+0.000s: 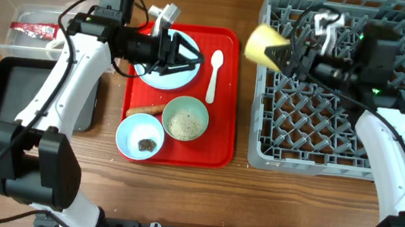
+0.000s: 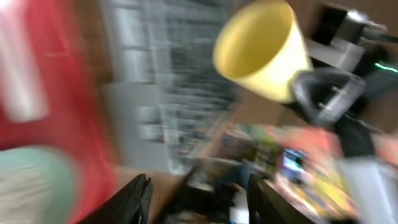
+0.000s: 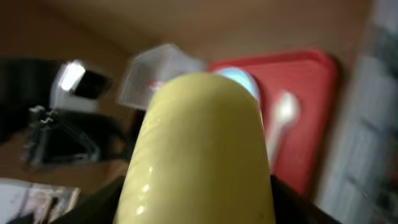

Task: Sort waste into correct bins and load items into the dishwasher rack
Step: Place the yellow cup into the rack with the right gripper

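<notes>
The robot's right gripper should next tilt and go back and down into the rack's near corner by the red tray, and let go of the yellow cup where the rack's wires are empty.
My right gripper is shut on the yellow cup, held on its side above the left edge of the grey dishwasher rack; the cup fills the right wrist view and shows in the blurred left wrist view. My left gripper is open and empty over the pale blue plate on the red tray. The white spoon, pale green bowl with grains, light blue bowl with dark crumbs and brown stick lie on that tray. The red-and-white wrapper lies in the clear tub.
The black tray sits below the clear tub at the left. The right arm's cables hang over the rack's back rows.
</notes>
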Robot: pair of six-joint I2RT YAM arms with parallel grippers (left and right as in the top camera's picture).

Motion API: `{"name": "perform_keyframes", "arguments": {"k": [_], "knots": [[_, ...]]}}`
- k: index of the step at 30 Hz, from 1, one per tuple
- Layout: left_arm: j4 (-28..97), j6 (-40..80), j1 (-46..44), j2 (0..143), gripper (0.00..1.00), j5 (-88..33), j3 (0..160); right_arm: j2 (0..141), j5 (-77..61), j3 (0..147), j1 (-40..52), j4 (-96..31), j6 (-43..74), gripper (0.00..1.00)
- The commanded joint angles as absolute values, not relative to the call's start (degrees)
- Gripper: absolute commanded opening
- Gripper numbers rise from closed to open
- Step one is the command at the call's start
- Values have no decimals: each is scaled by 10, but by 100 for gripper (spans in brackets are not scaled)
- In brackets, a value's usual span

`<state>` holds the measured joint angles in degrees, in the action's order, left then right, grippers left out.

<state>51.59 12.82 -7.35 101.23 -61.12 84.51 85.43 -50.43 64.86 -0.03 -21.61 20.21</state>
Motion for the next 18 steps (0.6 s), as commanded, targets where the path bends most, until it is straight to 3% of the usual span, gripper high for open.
{"name": "perform_keyframes", "arguments": {"k": [1, 6, 12, 18], "knots": [[528, 125, -74, 1000, 52, -370, 853, 800, -314, 676, 2, -327, 175, 49], [526, 125, -74, 1000, 55, -209, 853, 775, -98, 806, 17, -611, 176, 48], [510, 124, -74, 1000, 57, -154, 853, 812, -26, 839, 41, -852, 211, 49], [508, 124, -74, 1000, 59, -119, 853, 904, -30, 783, 41, -836, 209, 50]]}}
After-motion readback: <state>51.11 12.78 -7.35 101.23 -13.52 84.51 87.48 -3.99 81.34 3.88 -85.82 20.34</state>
